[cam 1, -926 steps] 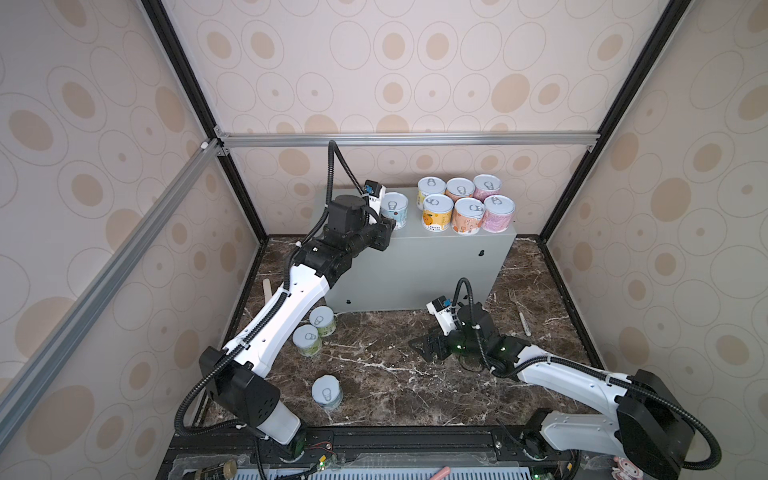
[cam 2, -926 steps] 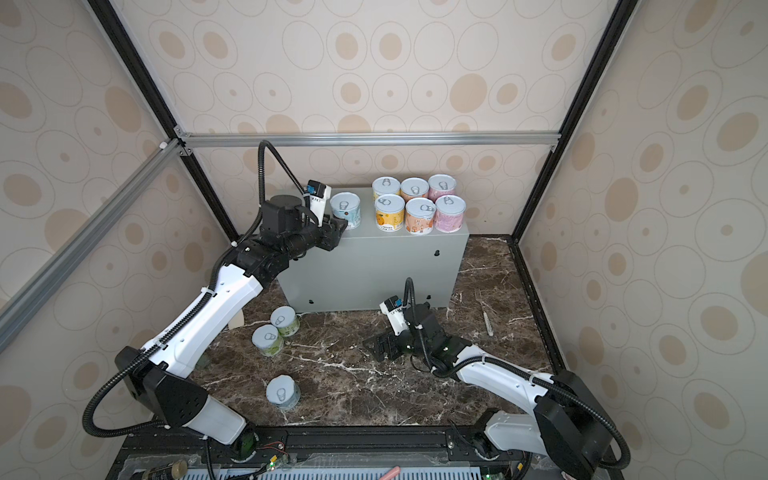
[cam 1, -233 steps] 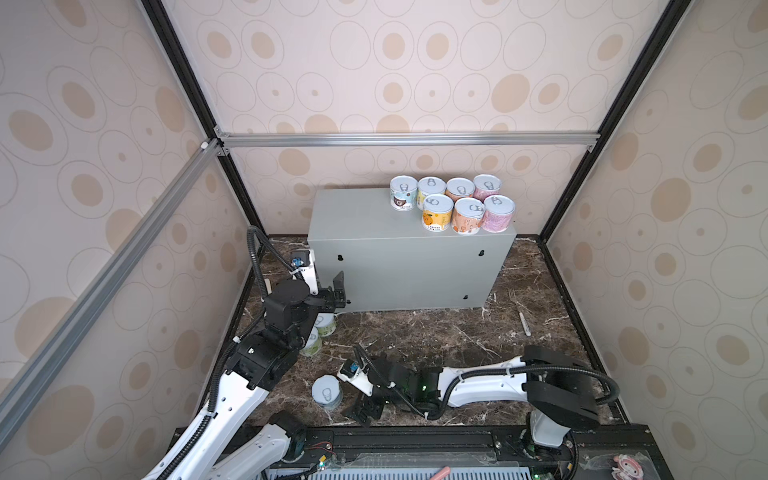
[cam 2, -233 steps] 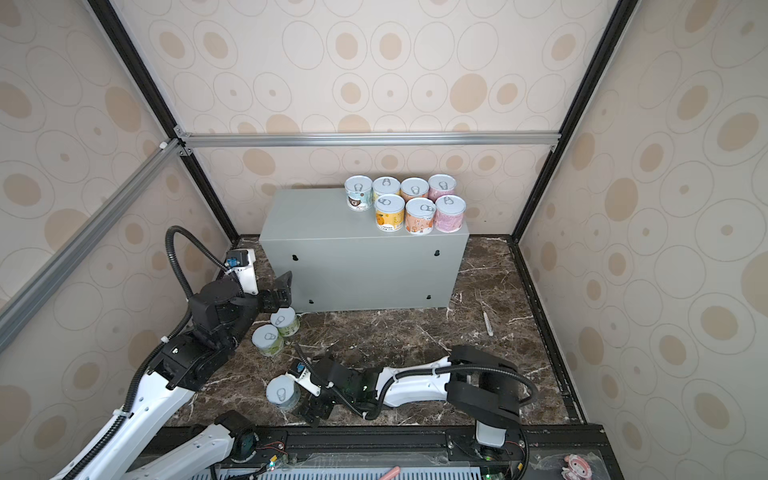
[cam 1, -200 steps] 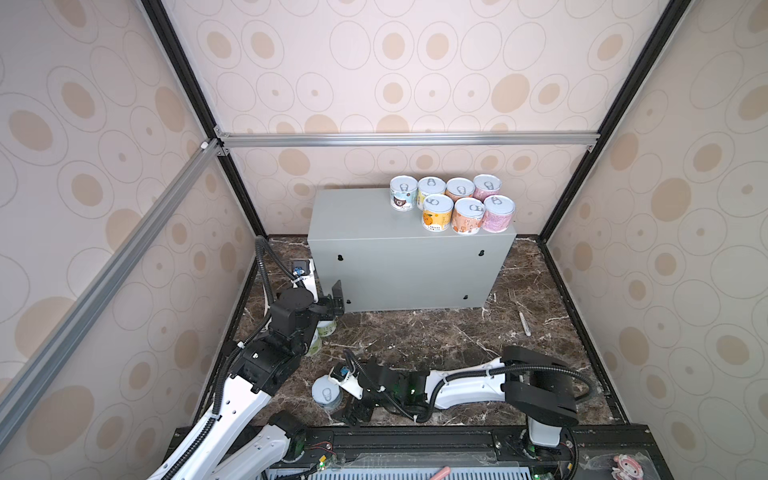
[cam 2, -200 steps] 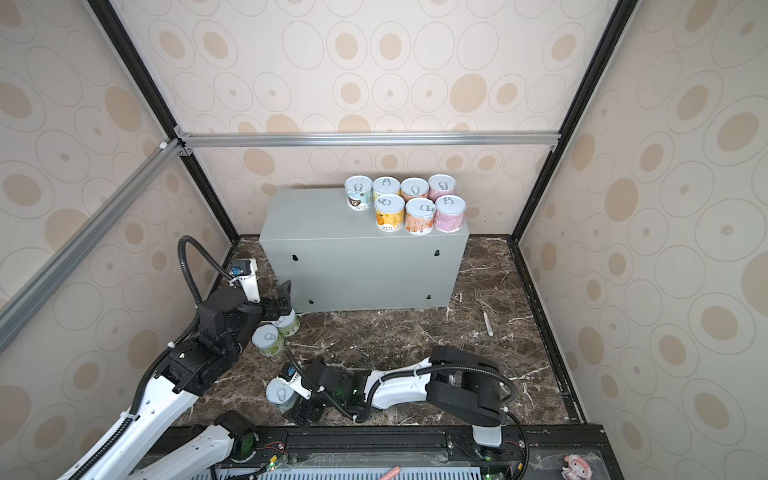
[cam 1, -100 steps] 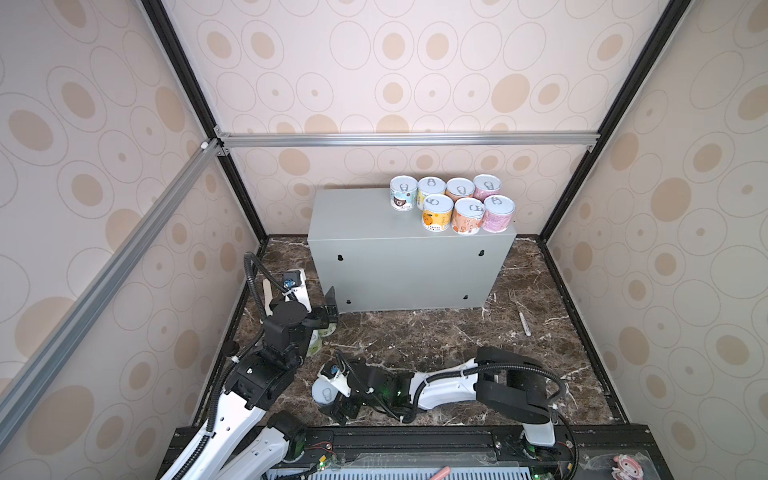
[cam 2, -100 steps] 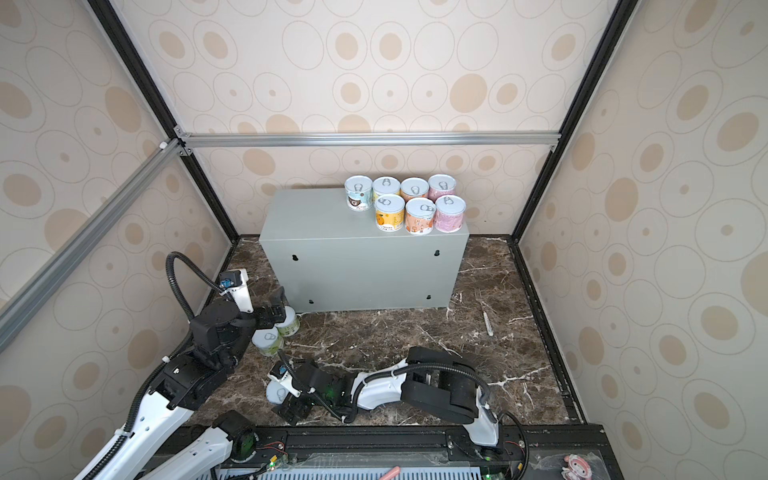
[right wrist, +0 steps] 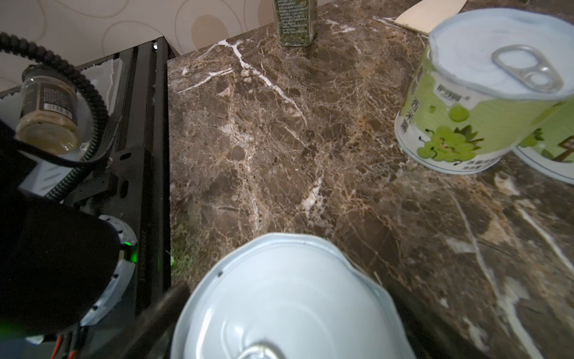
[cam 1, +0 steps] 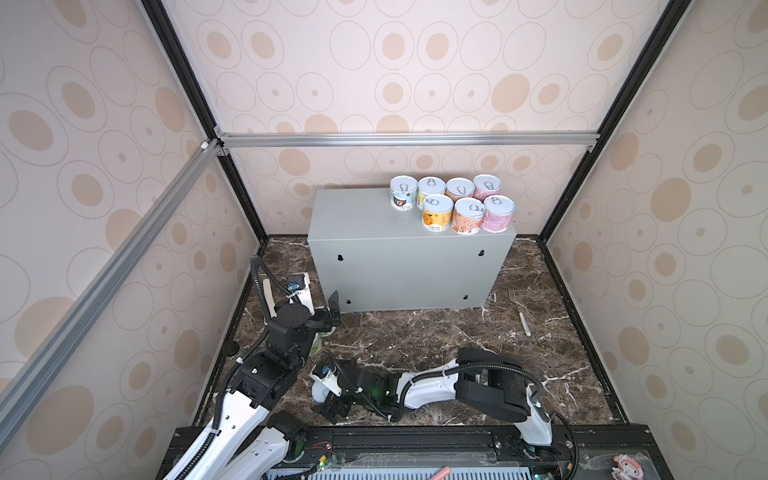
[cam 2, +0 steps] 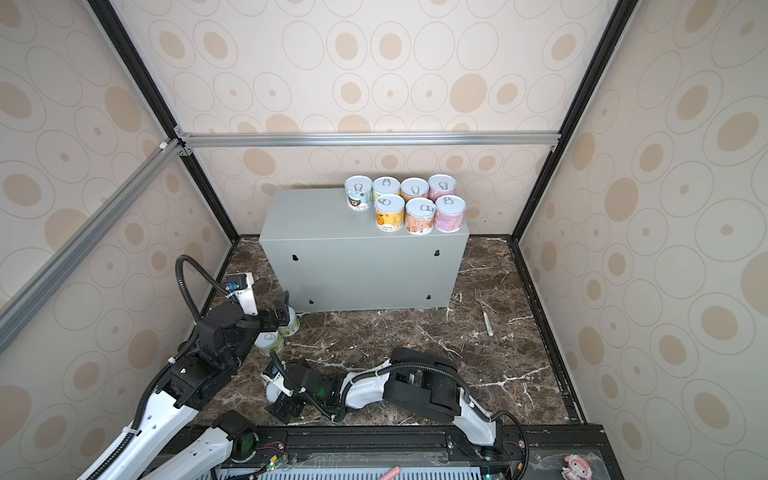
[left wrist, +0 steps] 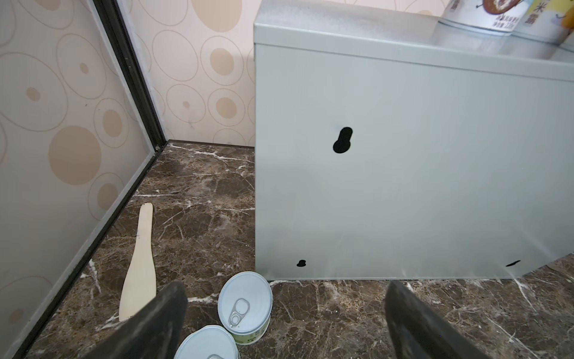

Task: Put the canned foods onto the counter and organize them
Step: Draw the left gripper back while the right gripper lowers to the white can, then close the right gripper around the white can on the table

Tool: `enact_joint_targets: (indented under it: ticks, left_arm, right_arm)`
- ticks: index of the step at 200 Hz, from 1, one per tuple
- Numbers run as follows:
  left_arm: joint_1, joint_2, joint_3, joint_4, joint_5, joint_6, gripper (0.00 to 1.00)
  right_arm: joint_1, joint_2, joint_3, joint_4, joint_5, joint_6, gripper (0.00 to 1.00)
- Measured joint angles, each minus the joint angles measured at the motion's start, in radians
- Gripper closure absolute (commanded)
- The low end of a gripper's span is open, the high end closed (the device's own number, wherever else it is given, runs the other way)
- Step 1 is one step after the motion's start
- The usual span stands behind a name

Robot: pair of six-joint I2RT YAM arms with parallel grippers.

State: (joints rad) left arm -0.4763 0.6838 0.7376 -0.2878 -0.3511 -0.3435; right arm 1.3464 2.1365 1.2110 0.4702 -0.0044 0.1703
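The can already sits between the fingers of my right gripper, so next I should lower the gripper just a little and close its fingers onto the sides of the pale-lidded can (cam 1: 321, 390) (right wrist: 289, 304).
Several canned foods (cam 1: 453, 205) (cam 2: 405, 205) stand in two rows on the right end of the counter (cam 1: 407, 266) (cam 2: 361, 266), the grey box at the back. Two green cans (cam 2: 289, 326) (left wrist: 245, 306) (right wrist: 484, 93) stand side by side on the marble floor by the counter's left front corner. My left gripper (cam 1: 330, 311) (cam 2: 282, 311) (left wrist: 285, 289) hovers open just above them, empty. A pale-lidded can (cam 1: 321, 390) (cam 2: 273, 390) (right wrist: 289, 304) stands near the front edge. My right gripper (cam 1: 325, 394) (cam 2: 277, 394) is open with a finger on each side of it.
A wooden spatula (left wrist: 139, 267) lies along the left wall. A fork (cam 1: 521, 313) (cam 2: 485, 316) lies on the floor at the right of the counter. A dark spice bottle (right wrist: 295, 23) stands near the left wall, and a jar (right wrist: 46, 115) sits beyond the front rail.
The left arm has come down from the counter, leaving a blue can there, and hovers over the green cans. The right gripper slid left along the floor and now straddles the front can.
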Motion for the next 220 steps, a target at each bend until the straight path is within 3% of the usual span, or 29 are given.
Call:
enact_joint_targets:
  ticks: [77,178,220]
  left_arm:
    - [0.122,0.034,-0.016,0.027,0.140,-0.005,0.01]
    - [0.158,0.040,-0.024,0.042,0.198,-0.012,0.01]
    - [0.161,0.039,-0.027,0.042,0.197,-0.013,0.01]
  right_arm:
    - [-0.020,0.053,0.025,0.020,-0.030,0.004,0.02]
    - [-0.029,0.053,0.031,0.035,-0.046,0.005,0.27]
    - [-0.029,0.049,0.023,0.039,-0.043,0.006,0.30]
